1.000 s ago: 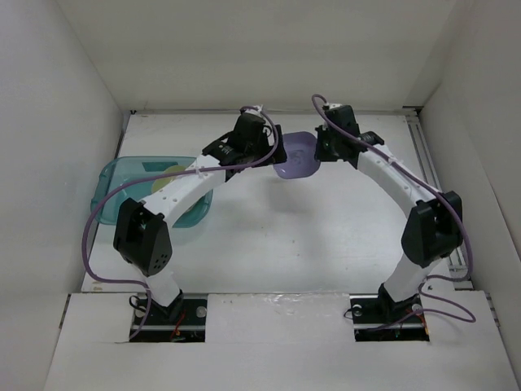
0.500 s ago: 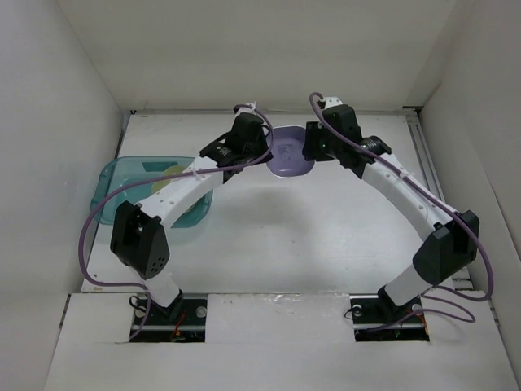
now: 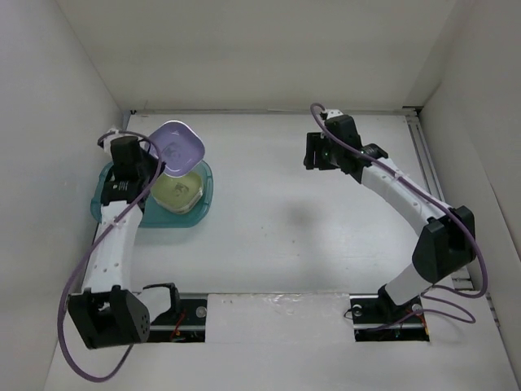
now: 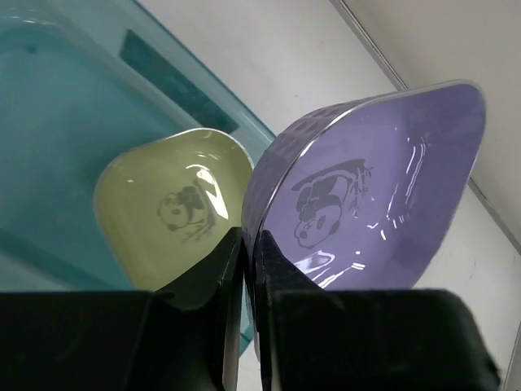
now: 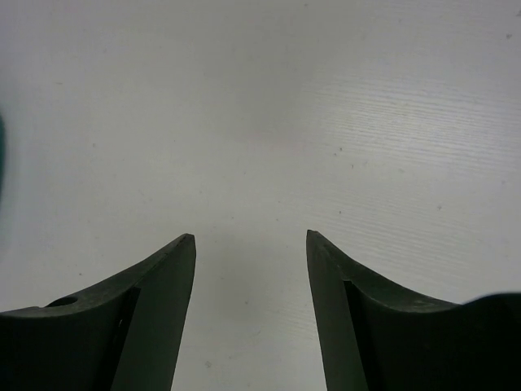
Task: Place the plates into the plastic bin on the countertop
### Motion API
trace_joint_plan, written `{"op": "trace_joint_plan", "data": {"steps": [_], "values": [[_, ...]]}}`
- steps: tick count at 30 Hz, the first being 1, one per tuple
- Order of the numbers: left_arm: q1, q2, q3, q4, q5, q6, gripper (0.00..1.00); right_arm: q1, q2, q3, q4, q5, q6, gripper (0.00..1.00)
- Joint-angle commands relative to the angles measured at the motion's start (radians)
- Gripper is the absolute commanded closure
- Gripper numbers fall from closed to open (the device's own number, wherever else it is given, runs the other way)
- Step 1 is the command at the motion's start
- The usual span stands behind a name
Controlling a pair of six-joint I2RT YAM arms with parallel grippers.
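The purple plate hangs past the bin's far edge, so my left gripper should next move back and down into the bin, over the pale yellow plate (image 4: 171, 216).
A purple plate (image 3: 179, 145) with a dark panda mark hangs tilted above the plastic bin (image 3: 114, 181) at the left of the countertop (image 3: 285, 220). My left gripper (image 3: 156, 165) is shut on the purple plate's (image 4: 383, 187) rim, one finger on each face, in the left wrist view (image 4: 251, 244). Inside the teal bin (image 4: 65, 122) a pale yellow plate (image 4: 171, 216) lies flat, also seen from above (image 3: 181, 189). My right gripper (image 3: 312, 157) is open over bare countertop at the back right, with nothing between its fingers (image 5: 251, 238).
White walls close in the countertop on the left, back and right. A metal rail (image 3: 427, 163) runs along the right edge. Purple cables loop off both arms.
The right gripper opened and let go of the purple plate. The left gripper shut on it and swung it from the back middle to above the bin at the left.
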Motion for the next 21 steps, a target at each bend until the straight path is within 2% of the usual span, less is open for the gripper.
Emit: {"op": "trace_joint_plan", "data": {"steps": [1,5,11,12,13,15,16,21], "values": [[0.067,-0.034,-0.070,0.015,0.052,0.008,1.00,0.022,0.008,-0.025,0.101,-0.027,-0.015,0.37],[0.098,-0.034,-0.143,0.024,0.075,-0.004,1.00,0.045,0.008,-0.034,0.101,-0.036,-0.024,0.37],[0.098,-0.045,-0.212,0.051,0.030,-0.053,1.00,0.063,-0.061,-0.054,0.101,-0.036,-0.036,0.37],[0.098,-0.054,-0.212,0.051,0.030,-0.064,0.89,0.063,-0.071,-0.054,0.101,-0.036,-0.036,0.37],[0.098,-0.065,-0.212,0.051,0.030,-0.064,0.74,0.072,-0.081,-0.054,0.101,-0.036,-0.036,0.37],[0.098,-0.085,-0.212,0.042,0.030,-0.064,0.36,0.072,-0.113,-0.054,0.101,-0.045,-0.036,0.37],[0.098,-0.097,-0.212,0.033,0.007,-0.075,0.01,0.083,-0.122,-0.054,0.101,-0.036,-0.036,0.37],[0.098,-0.152,-0.166,-0.007,-0.025,-0.058,0.00,0.092,-0.173,-0.033,0.081,-0.018,-0.036,0.37]]}}
